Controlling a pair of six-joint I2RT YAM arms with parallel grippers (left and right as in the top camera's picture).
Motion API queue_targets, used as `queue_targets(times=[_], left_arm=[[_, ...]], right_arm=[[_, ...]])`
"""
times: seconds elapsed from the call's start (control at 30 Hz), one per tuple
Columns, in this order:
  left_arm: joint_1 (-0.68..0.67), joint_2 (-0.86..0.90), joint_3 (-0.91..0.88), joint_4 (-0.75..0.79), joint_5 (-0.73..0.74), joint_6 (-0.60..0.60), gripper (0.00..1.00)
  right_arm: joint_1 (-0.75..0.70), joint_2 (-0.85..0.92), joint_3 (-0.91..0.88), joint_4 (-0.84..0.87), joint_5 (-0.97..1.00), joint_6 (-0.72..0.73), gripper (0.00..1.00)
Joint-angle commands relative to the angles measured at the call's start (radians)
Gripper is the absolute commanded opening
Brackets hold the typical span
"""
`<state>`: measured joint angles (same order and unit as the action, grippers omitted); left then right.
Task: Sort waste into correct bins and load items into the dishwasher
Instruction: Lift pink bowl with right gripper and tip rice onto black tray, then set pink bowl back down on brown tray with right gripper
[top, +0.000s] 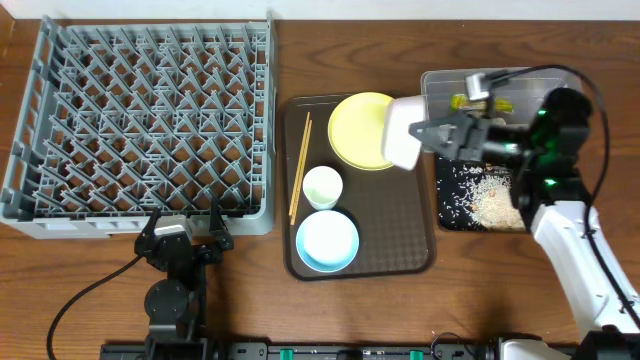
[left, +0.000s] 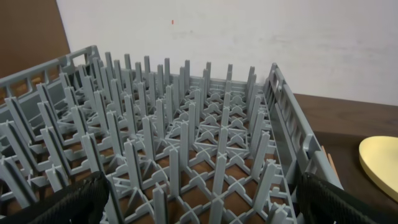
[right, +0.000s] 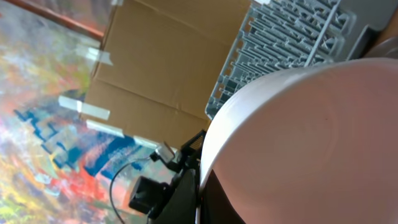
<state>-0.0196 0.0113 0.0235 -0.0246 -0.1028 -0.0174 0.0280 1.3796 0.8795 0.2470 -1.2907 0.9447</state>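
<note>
I should pull my right gripper back and down so that the bowl gets level, and let go of the bowl on the brown tray's empty patch (top: 394, 213). That patch is below the gripper, toward my base.
My right gripper (top: 425, 135) is shut on the rim of the pinkish-white bowl (top: 403, 133), which hangs tipped on its side over the yellow plate's (top: 360, 130) right edge. The bowl (right: 311, 143) fills the right wrist view, its rim clamped between my fingers (right: 183, 199). On the brown tray lie the chopsticks (top: 300, 165), white cup (top: 322, 186) and light blue bowl (top: 327, 241). Rice scraps (top: 495, 195) lie in the black tray (top: 447, 215). A yellow-green wrapper (top: 482, 102) sits in the clear tub (top: 440, 82). My left gripper (top: 185, 235) stands open at the dish rack's (top: 150, 120) near edge, fingers (left: 74, 202) wide apart.
The brown serving tray (top: 400, 250) sits between the rack and the two bins. The right arm (top: 570, 230) reaches in from the lower right over the black tray. A cardboard box (right: 161, 68) stands beyond the rack (right: 292, 37). The yellow plate (left: 380, 165) shows right of the rack (left: 186, 137).
</note>
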Motion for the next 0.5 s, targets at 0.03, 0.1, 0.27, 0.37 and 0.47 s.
queue_targets(times=[0.03,0.1,0.27,0.37,0.47], left_arm=[[0.002,0.0,-0.019,-0.039,-0.006,0.017,0.97],[0.002,0.0,-0.019,-0.039,-0.006,0.017,0.97],[0.002,0.0,-0.019,-0.039,-0.006,0.017,0.97],[0.002,0.0,-0.019,-0.039,-0.006,0.017,0.97],[0.002,0.0,-0.019,-0.039,-0.006,0.017,0.97]], right_arm=[[0.083,-0.005,0.002,-0.116,0.218,-0.122,0.01],[0.114,-0.005,0.003,-0.216,0.296,-0.198,0.01],[0.166,-0.005,0.031,-0.418,0.423,-0.331,0.02],[0.204,-0.005,0.109,-0.634,0.557,-0.442,0.01],[0.256,-0.005,0.235,-0.884,0.74,-0.572,0.01]])
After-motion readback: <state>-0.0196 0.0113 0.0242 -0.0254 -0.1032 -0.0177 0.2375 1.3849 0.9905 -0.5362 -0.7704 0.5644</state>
